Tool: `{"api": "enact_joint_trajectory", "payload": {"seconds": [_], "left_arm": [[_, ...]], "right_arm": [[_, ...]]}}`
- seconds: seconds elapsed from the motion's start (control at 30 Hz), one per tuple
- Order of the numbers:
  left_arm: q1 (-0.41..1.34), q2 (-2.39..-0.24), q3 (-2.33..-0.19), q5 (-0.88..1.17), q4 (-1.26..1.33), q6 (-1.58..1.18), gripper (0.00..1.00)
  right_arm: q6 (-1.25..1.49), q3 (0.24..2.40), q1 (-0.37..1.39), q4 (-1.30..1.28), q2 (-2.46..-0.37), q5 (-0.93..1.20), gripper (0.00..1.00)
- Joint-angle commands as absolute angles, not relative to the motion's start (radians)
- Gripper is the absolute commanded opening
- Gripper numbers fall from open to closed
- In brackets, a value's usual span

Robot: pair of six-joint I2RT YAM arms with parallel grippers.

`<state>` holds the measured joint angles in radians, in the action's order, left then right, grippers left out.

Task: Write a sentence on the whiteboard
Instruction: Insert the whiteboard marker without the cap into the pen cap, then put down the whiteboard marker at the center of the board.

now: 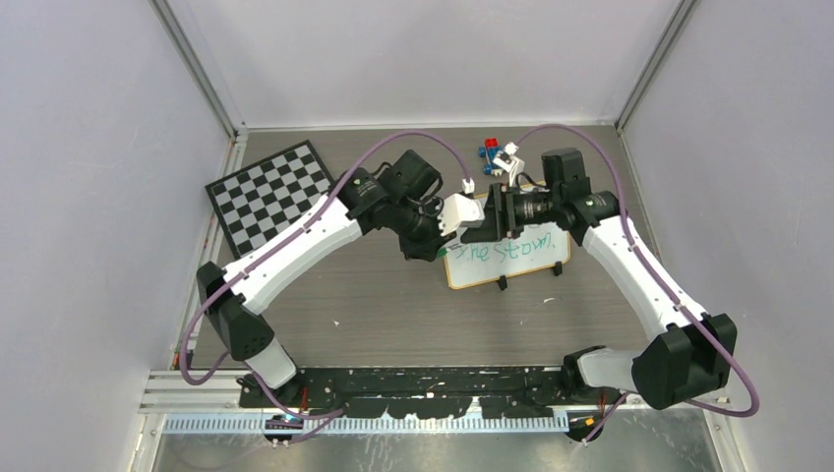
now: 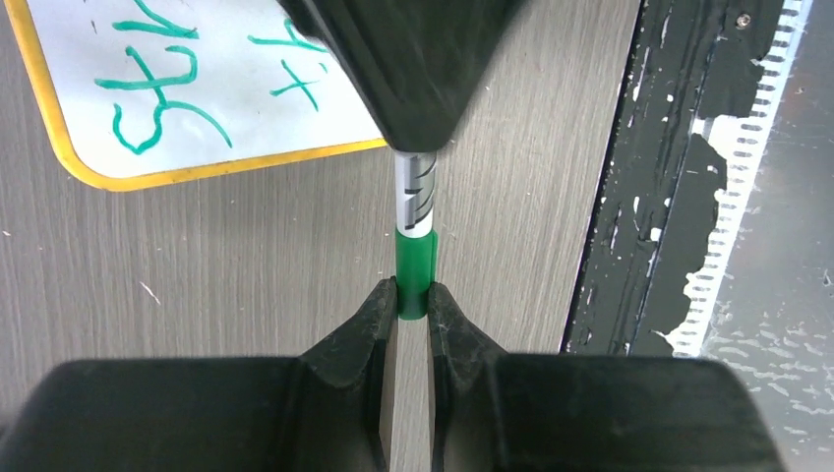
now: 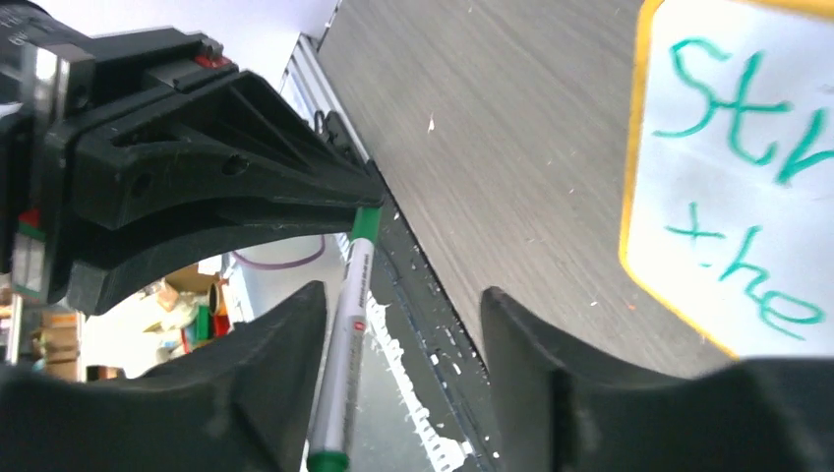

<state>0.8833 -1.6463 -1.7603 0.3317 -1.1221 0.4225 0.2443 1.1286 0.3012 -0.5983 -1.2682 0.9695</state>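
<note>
I will next carry the marker [image 2: 414, 261] with my left gripper away from the whiteboard [image 1: 511, 258] toward the checkerboard, then down onto the table, because handwriting covers the board.
The whiteboard [image 1: 511, 258] lies flat right of centre, with a tan frame and two black clips on its near edge. Green handwriting, the sentence [image 1: 509, 250], covers it in two lines; its start shows in the left wrist view [image 2: 157, 88] and in the right wrist view [image 3: 747, 128]. My left gripper [image 1: 443, 239] is shut on the green end of a white-barrelled marker [image 2: 414, 261], just off the board's left corner [image 2: 98, 177]. My right gripper [image 3: 398, 305] is open. The marker barrel [image 3: 346, 334] passes between its fingers, close to one finger [image 3: 266, 364]. The right gripper's body hides the marker's other end in the left wrist view.
A black-and-white checkerboard [image 1: 270, 192] lies at the back left. Small coloured blocks [image 1: 497, 152] sit at the back behind the right arm. The black base rail [image 1: 423, 379] runs along the near edge. Grey walls close in both sides.
</note>
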Motion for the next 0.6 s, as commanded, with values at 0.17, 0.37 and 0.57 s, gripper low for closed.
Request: {"api": "enact_joint_trajectory", "payload": {"seconds": [0.17, 0.37, 0.57], "left_arm": [[0.832, -1.545, -1.622, 0.396, -1.042, 0.431, 0.00], [0.675, -1.505, -1.548, 0.477, -0.974, 0.359, 0.00], [0.453, -1.466, -1.434, 0.470, -0.902, 0.341, 0.00]], "right_arm": [[0.235, 1.332, 0.173, -0.593, -1.241, 1.003, 0.78], [0.228, 1.360, 0.089, -0.602, -1.218, 1.009, 0.80], [0.169, 1.319, -0.010, -0.641, -1.197, 1.016, 0.82]]}}
